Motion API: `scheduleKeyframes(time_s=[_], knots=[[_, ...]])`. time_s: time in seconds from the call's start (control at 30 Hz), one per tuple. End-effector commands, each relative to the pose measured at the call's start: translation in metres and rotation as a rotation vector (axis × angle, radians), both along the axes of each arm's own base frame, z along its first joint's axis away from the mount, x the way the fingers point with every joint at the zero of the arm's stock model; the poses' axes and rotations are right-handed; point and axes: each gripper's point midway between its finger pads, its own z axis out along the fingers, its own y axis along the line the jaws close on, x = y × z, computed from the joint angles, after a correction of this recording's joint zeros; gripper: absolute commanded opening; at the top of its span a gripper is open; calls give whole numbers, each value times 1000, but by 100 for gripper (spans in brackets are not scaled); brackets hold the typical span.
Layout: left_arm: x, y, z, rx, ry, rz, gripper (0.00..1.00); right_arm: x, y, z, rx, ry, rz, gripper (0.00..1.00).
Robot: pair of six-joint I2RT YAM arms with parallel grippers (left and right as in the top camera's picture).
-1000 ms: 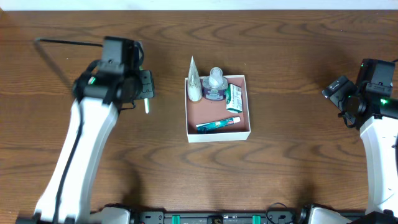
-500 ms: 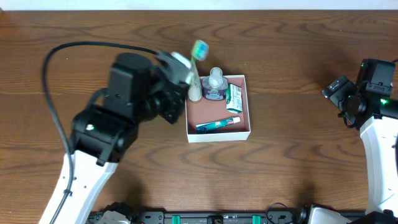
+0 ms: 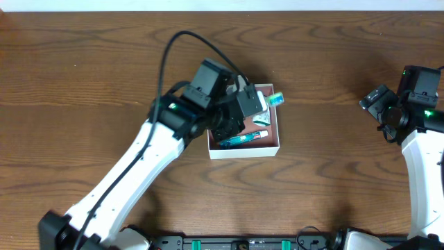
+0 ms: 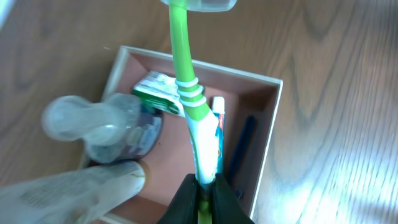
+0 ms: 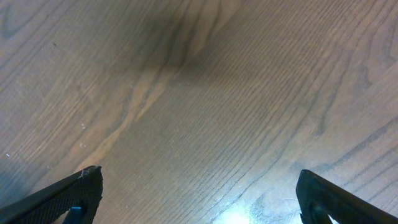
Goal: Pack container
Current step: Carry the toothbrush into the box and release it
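Observation:
The toothbrush is still above the container's rim, so my left gripper should lower it next into the container, across the end of the teal toothpaste tube.
My left gripper is shut on the handle of a green and white toothbrush, which hangs over the container. Seen from overhead, the left gripper covers the container's far left part, and the toothbrush head sticks out over the right rim of the container. Inside lie a clear pump bottle, a white tube, a green packet and a teal toothpaste tube. My right gripper stands open over bare wood at the far right.
Brown wooden table all round the container. The left arm's black cable loops above the table behind the arm. The right arm stays near the right edge.
The left arm has swung from the table's left side to above the container, carrying the toothbrush. The right arm has not moved.

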Motion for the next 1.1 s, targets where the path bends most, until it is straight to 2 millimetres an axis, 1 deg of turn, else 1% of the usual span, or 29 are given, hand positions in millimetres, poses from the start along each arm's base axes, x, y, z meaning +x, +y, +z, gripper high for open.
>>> scheduleKeyframes(time_s=[0.0, 0.13, 0.23, 0.3, 0.33, 0.43, 0.5, 0.63, 0.73, 0.83, 0.93, 1.0, 1.07], knots=[[2, 1, -23, 69, 3, -66, 6, 1, -4, 3, -16, -1, 1, 99], [5, 4, -44, 123, 42, -55, 6, 1, -4, 3, -16, -1, 1, 99], [5, 4, -52, 135, 62, -56, 6, 1, -4, 3, -16, -1, 0, 99], [5, 4, -54, 139, 69, -56, 17, 1, -4, 3, -16, -1, 0, 99], [5, 4, -55, 141, 71, -56, 32, 1, -4, 3, -16, -1, 0, 99], [4, 5, -54, 141, 73, -56, 58, 1, -4, 3, -16, -1, 0, 99], [2, 5, -55, 146, 80, -58, 63, 1, -4, 3, -16, -1, 1, 99], [-2, 7, -54, 152, 89, -60, 68, 1, -4, 3, -16, -1, 1, 99], [-4, 7, -46, 138, 77, -54, 73, 1, -4, 3, -16, -1, 0, 99], [-12, 0, -29, 103, 45, -79, 77, 1, -4, 3, -16, -1, 1, 99], [-23, -4, -6, 75, -15, -99, 98, 1, -4, 3, -16, -1, 0, 99], [-29, -2, 15, 59, -80, -89, 98, 1, -4, 3, -16, -1, 1, 99], [-33, 5, 39, 49, -156, -44, 98, 1, -4, 3, -16, -1, 0, 99]])
